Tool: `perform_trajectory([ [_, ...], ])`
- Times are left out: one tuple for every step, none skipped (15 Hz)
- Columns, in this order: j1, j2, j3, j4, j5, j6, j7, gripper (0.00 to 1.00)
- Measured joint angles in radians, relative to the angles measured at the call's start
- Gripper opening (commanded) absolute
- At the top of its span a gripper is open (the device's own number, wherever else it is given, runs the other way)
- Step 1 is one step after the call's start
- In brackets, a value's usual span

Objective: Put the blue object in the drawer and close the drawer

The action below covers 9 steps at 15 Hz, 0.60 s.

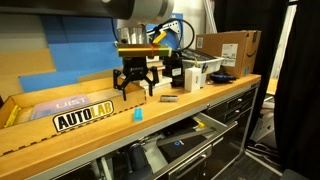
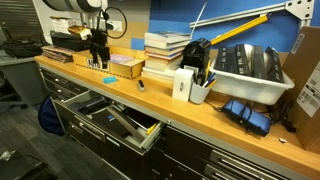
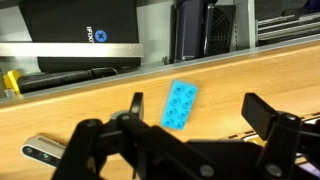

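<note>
My gripper turns slightly and lowers to straddle the blue brick's sides next, as the brick lies at an angle well below my fingers, nearer one.
The blue object (image 3: 180, 105) is a small cyan studded brick lying flat on the wooden bench top. It also shows in both exterior views (image 1: 135, 115) (image 2: 112, 79), near the bench's front edge. My gripper (image 3: 197, 106) is open and empty and hangs above the bench, with the brick between and below its fingers. In both exterior views the gripper (image 1: 136, 80) (image 2: 97, 56) is well above the bench surface. The drawer (image 1: 172, 146) (image 2: 112, 122) is pulled out below the bench front and holds some tools.
An AUTOLAB sign (image 1: 85, 117) is on the front side of a wooden tray on the bench. A stack of books (image 2: 166, 50), a white bin (image 2: 250, 72), a pen cup (image 2: 200, 92) and a cardboard box (image 1: 232, 48) stand further along. A small grey item (image 1: 168, 99) lies near the brick.
</note>
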<state>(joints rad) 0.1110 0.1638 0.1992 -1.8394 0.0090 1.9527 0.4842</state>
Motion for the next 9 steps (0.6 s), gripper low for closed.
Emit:
perform_trajectory([
  [0.018, 0.041, -0.003, 0.030, -0.014, 0.000, 0.025, 1.00],
  [0.037, 0.077, -0.009, 0.057, -0.034, 0.005, 0.056, 1.00],
  [0.055, 0.106, -0.016, 0.077, -0.044, 0.009, 0.081, 1.00],
  [0.072, 0.128, -0.024, 0.091, -0.049, 0.016, 0.105, 1.00],
  [0.087, 0.144, -0.034, 0.100, -0.059, 0.028, 0.131, 1.00],
  [0.099, 0.155, -0.046, 0.104, -0.073, 0.042, 0.158, 1.00],
  [0.109, 0.161, -0.058, 0.104, -0.084, 0.055, 0.183, 1.00],
  [0.116, 0.165, -0.070, 0.104, -0.090, 0.065, 0.205, 1.00],
  [0.119, 0.168, -0.080, 0.103, -0.097, 0.075, 0.224, 1.00],
])
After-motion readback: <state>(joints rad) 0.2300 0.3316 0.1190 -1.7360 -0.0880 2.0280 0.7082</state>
